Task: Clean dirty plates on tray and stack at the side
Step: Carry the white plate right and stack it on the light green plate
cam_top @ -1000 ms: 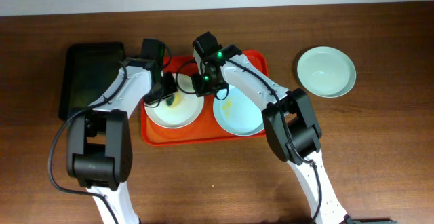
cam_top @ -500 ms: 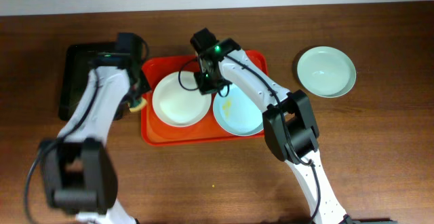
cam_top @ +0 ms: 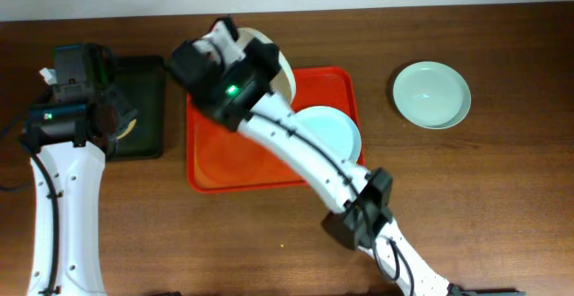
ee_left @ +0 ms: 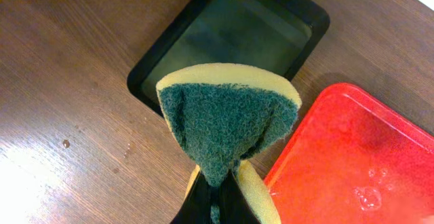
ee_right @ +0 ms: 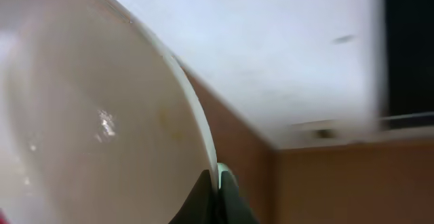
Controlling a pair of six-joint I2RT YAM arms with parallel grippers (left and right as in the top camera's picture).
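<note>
The pale green plate (cam_top: 431, 94) lies bare beside the tray, so the robot's right gripper will carry the cream-white plate to the right in the overhead view and down onto it.
My right gripper (ee_right: 218, 183) is shut on the rim of the cream-white plate (ee_right: 102, 129) and holds it tilted on edge, high above the back of the red tray (cam_top: 233, 157). That plate shows in the overhead view (cam_top: 280, 61) behind the raised right arm. The pale blue plate (cam_top: 334, 131) lies on the tray's right half. The pale green plate (cam_top: 431, 94) lies on the table at the right. My left gripper (ee_left: 217, 197) is shut on a green and yellow sponge (ee_left: 227, 119), high above the tub.
A dark green-black tub (cam_top: 139, 99) stands left of the tray; it also shows in the left wrist view (ee_left: 230, 34). The tray's wet corner (ee_left: 359, 156) is to the sponge's right. The raised right arm hides part of the tray from overhead.
The left gripper left the cream-white plate and moved left to the tub with the sponge. The right gripper lifted that plate off the tray, up and to the back.
</note>
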